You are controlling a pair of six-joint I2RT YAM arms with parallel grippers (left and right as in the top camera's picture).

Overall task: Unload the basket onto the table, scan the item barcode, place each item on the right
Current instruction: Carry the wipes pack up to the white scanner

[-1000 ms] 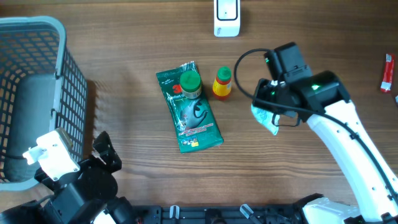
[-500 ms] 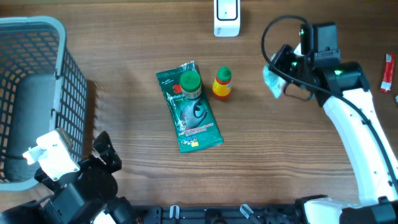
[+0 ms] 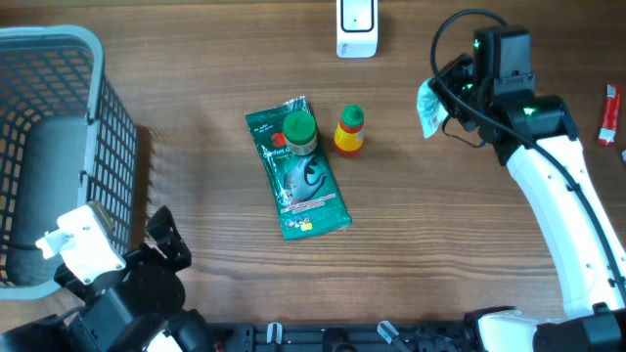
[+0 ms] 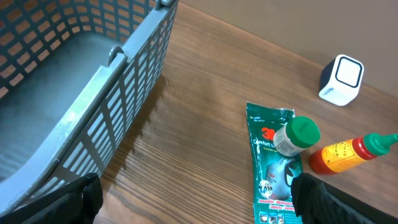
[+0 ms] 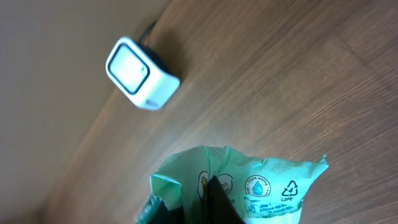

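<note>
My right gripper moves over the scanner's window for scanning next, then right in the overhead view to release the packet (image 3: 427,108) by the red item's near end (image 3: 606,140).
My right gripper (image 3: 437,103) is shut on a pale green plastic packet (image 3: 427,108), held above the table at the right rear. In the right wrist view the packet (image 5: 249,186) fills the lower middle, with a black fingertip (image 5: 217,202) pressed into it. The white barcode scanner (image 3: 357,27) stands at the table's back edge, left of the packet; the right wrist view shows the scanner (image 5: 140,73) ahead and to the left. My left gripper (image 4: 199,199) stands open at the near left, high over bare wood beside the basket.
A grey mesh basket (image 3: 54,147) fills the left side. A dark green pouch (image 3: 298,181) lies mid-table with a green-capped jar (image 3: 298,129) on it, and a yellow bottle with a green cap (image 3: 349,130) beside it. A red item (image 3: 611,112) lies at the far right edge.
My right arm has raised the green packet a little higher and carried it back toward the scanner, turning it. The left arm has not moved.
</note>
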